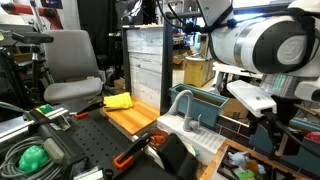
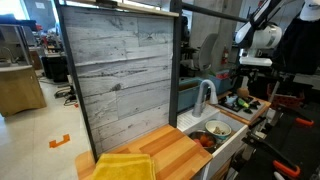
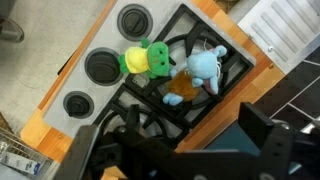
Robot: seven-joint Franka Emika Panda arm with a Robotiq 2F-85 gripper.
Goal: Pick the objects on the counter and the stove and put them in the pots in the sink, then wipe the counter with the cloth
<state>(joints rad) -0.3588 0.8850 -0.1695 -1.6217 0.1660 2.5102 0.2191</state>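
The robot will next lower its open gripper to the grate (image 3: pixel 150 100) and bring its fingers around the light blue toy (image 3: pixel 194 76), because the toy is still on the stove, outside the pots.
In the wrist view my gripper (image 3: pixel 194 127) is open, its dark fingers (image 3: pixel 257 122) wide apart and empty above the wooden counter edge (image 3: pixel 215 100). Beyond it, on the black stove grate (image 3: pixel 150 100), lie the objects: a green-and-yellow soft toy (image 3: pixel 147 60), a light blue one (image 3: pixel 201 66) and a small orange-brown piece (image 3: pixel 178 97). The yellow cloth (image 1: pixel 118 101) (image 2: pixel 125 165) lies on the counter (image 1: pixel 132 120) (image 2: pixel 172 150). The white sink (image 1: pixel 207 105) with its grey faucet (image 1: pixel 180 100) (image 2: pixel 206 94) holds a pot (image 2: pixel 216 128). My arm (image 1: pixel 262 45) (image 2: pixel 255 42) hangs high above.
Round grey knobs (image 3: pixel 104 66) sit beside the grate. A white slatted rack (image 3: pixel 283 30) lies at the wrist view's upper right. A grey plank wall (image 2: pixel 120 70) backs the counter. The black perforated table (image 1: pixel 95 135) carries a green lump (image 1: pixel 32 157) and an orange-handled tool (image 1: pixel 125 158).
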